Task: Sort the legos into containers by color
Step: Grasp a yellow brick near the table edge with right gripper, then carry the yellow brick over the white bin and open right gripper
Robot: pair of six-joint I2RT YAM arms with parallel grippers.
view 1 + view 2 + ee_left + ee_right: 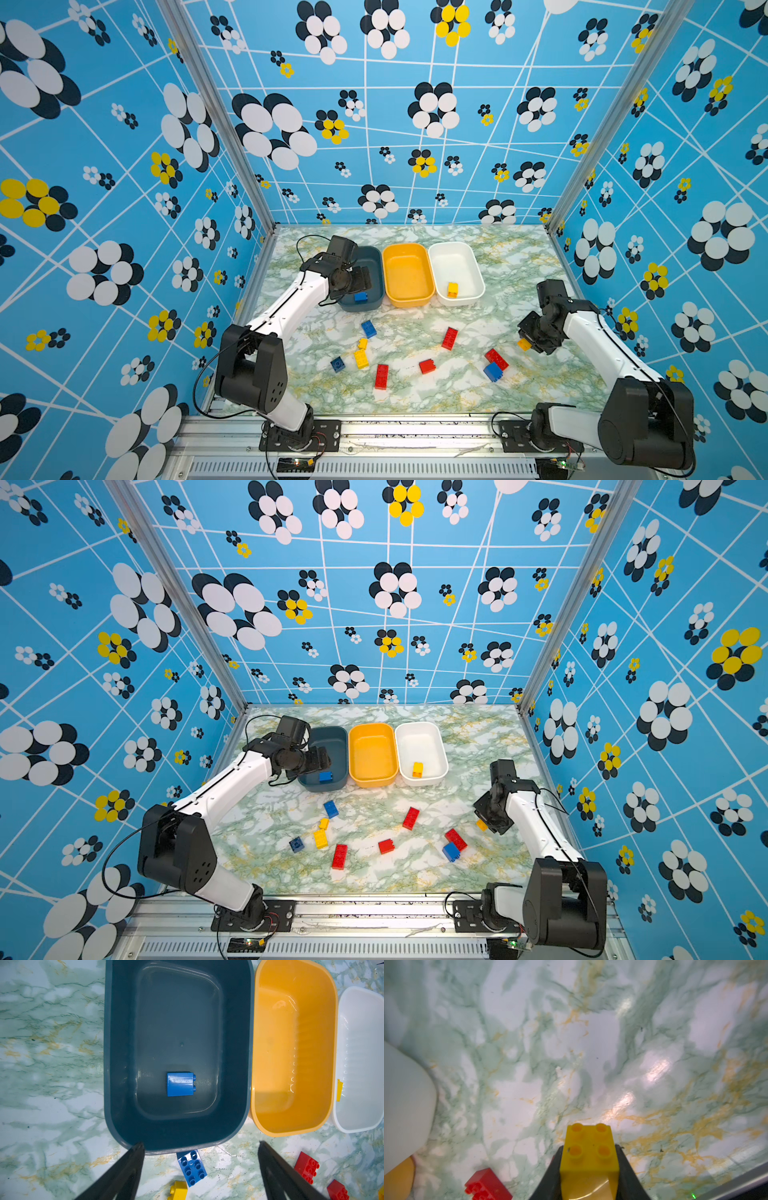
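The right gripper carries my matching lego outward over the tub's middle (455, 272) next and releases it, since the white tub with a yellow lego inside stands outward.
Three containers stand in a row at the back: a teal tub (374, 262), an orange-yellow tub (407, 274) and a white tub (453, 262). A blue lego (180, 1084) lies on its side in the teal tub, and a yellow lego (452, 289) lies in the white one. My left gripper (201, 1145) hovers open over the teal tub's near rim, holding nothing. At the right, above the table, my right gripper (588, 1153) is shut on a square yellow lego (588, 1142), studs facing away. Several loose legos lie mid-table, among them a red oblong (449, 338) and a blue oblong (368, 328).
A red lego (496, 358) and a blue one (493, 371) lie touching, just left of my right gripper. Two yellow legos (361, 358) and a dark blue one (337, 364) sit in front of the teal tub. Patterned walls close the table's back and sides.
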